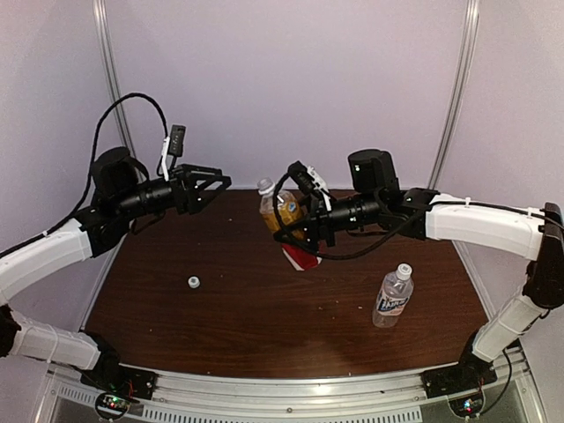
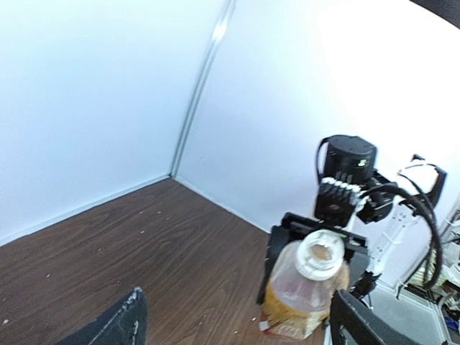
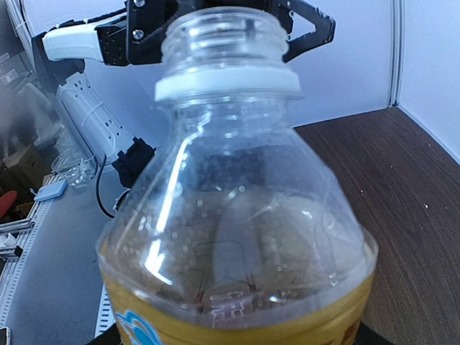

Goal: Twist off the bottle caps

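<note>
I will move my left gripper across and close around the amber bottle's open neck [image 1: 266,186] [image 2: 320,256], since that neck sits to its right in the top view.
My right gripper [image 1: 295,225] is shut on the amber bottle [image 1: 280,210] and holds it tilted above the table, neck toward the left arm. Its neck is open with no cap, as the left wrist view [image 2: 320,251] and right wrist view [image 3: 223,43] show. One white cap [image 1: 193,282] lies on the table at the left. My left gripper [image 1: 220,183] is open and empty, a short way left of the bottle's mouth. The clear bottle [image 1: 392,298] stands upright at the right with its white cap [image 1: 404,270] on.
The brown table [image 1: 264,326] has white walls close behind and at both sides. A piece of red label [image 1: 300,256] shows under the held bottle. The right arm [image 1: 476,220] stretches over the table's right half.
</note>
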Controlling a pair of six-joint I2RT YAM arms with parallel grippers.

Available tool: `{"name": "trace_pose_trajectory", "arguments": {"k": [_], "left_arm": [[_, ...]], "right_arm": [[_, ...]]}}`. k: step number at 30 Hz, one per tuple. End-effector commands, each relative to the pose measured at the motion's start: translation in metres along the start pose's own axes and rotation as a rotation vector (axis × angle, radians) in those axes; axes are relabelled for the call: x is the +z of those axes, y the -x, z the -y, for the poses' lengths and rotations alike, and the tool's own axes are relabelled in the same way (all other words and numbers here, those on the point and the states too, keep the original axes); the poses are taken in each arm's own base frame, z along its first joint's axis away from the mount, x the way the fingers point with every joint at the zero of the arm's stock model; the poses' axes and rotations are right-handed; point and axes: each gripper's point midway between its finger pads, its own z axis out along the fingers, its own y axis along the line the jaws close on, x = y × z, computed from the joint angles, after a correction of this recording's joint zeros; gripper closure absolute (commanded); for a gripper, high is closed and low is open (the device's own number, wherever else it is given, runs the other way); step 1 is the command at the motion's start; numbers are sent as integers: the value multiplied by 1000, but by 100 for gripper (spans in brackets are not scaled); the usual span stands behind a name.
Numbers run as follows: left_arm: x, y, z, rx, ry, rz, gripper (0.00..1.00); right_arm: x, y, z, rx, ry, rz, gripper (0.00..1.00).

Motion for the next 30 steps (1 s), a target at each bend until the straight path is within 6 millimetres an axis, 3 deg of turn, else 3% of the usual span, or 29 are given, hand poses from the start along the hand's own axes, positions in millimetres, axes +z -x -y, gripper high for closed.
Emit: {"name": "trace_pose_trajectory", "arguments": {"k": [1, 8, 12, 19, 30], "left_arm": [[13, 20, 52, 45, -224, 4, 11], [43, 17, 79, 80, -301, -70, 11], [58, 5, 83, 83, -291, -130, 14], [66, -11, 84, 82, -286, -184, 31], [65, -17, 85, 85, -295, -197, 59]], "right_arm": [[5, 15, -16, -26, 75, 16, 34], [10, 13, -24, -27, 102, -3, 34], [11, 13, -26, -28, 103, -6, 34], [10, 12, -26, -29, 96, -10, 34], [11, 11, -22, -29, 72, -15, 34]]}}
